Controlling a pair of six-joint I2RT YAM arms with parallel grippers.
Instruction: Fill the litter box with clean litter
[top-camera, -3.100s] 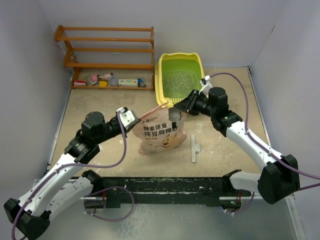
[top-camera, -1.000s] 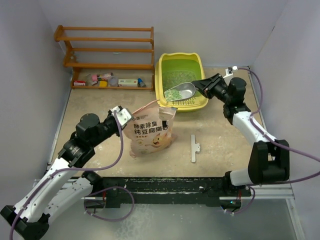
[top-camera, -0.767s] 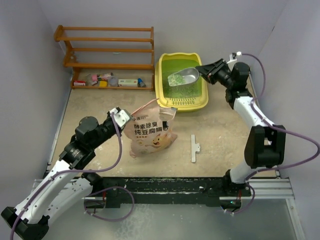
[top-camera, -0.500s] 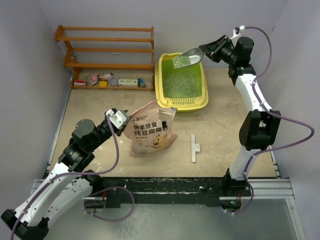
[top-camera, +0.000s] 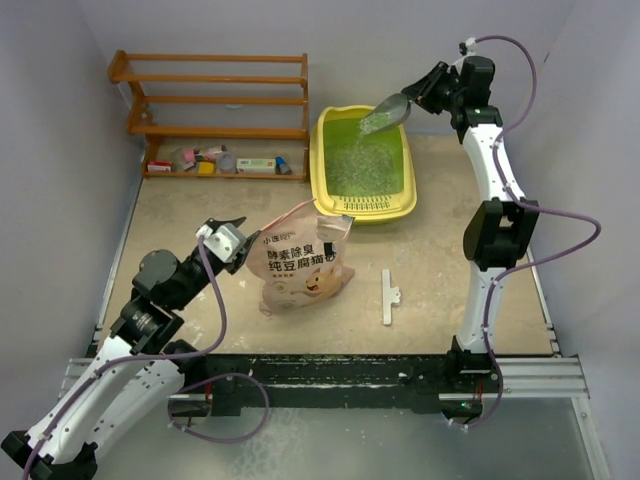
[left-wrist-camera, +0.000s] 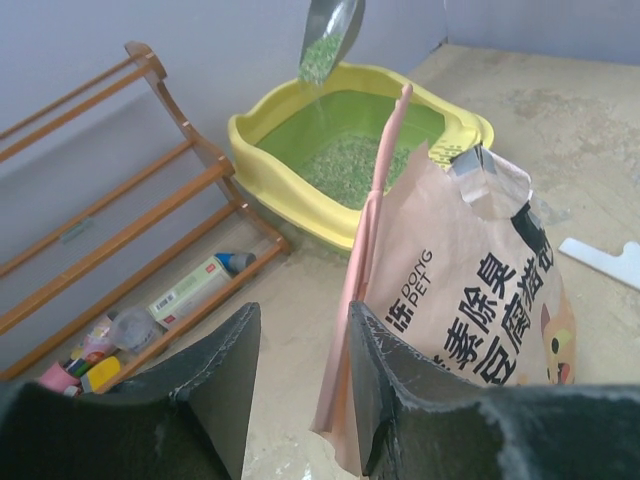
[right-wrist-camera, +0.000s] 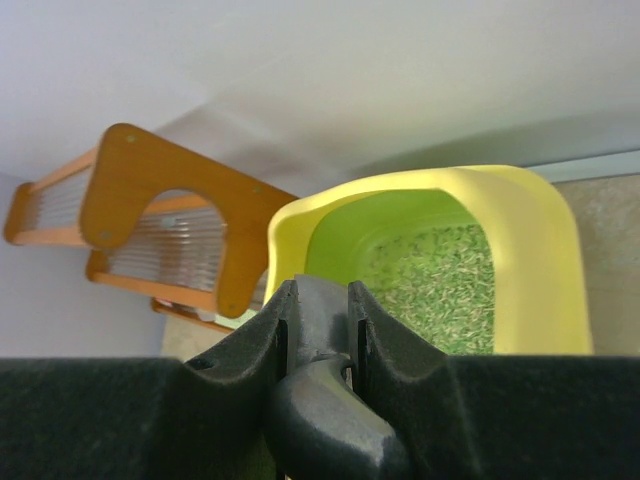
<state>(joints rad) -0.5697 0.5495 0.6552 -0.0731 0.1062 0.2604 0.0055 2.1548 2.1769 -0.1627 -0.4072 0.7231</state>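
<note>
I will next swing my right gripper back and down to the bare tabletop by the white piece to release the scoop (top-camera: 386, 112), because litter already covers the bottom of the basin.
The yellow litter box (top-camera: 330, 185) with its green basin stands at the back of the table and holds a bed of litter (top-camera: 360, 165). My right gripper (top-camera: 417, 93) is high over the box's far end, shut on the handle of a grey scoop (top-camera: 386, 112). The scoop tilts down and grains fall from it into the basin (left-wrist-camera: 345, 160). In the right wrist view the pads (right-wrist-camera: 372, 312) clamp the scoop handle (right-wrist-camera: 320, 325). My left gripper (top-camera: 229, 231) is open beside the printed litter bag (top-camera: 305, 265); the bag's pink edge (left-wrist-camera: 350, 330) hangs loose between the jaws.
A wooden shelf rack (top-camera: 215, 100) stands at the back left, with small items (top-camera: 215, 160) on its bottom shelf. A flat white piece (top-camera: 388, 296) lies on the table to the right of the bag. Walls close in the left, back and right sides.
My right arm lifted the loaded scoop from the box's front to above its far end and tipped it, so litter now falls. My left gripper opened, released the bag's edge and drew back left.
</note>
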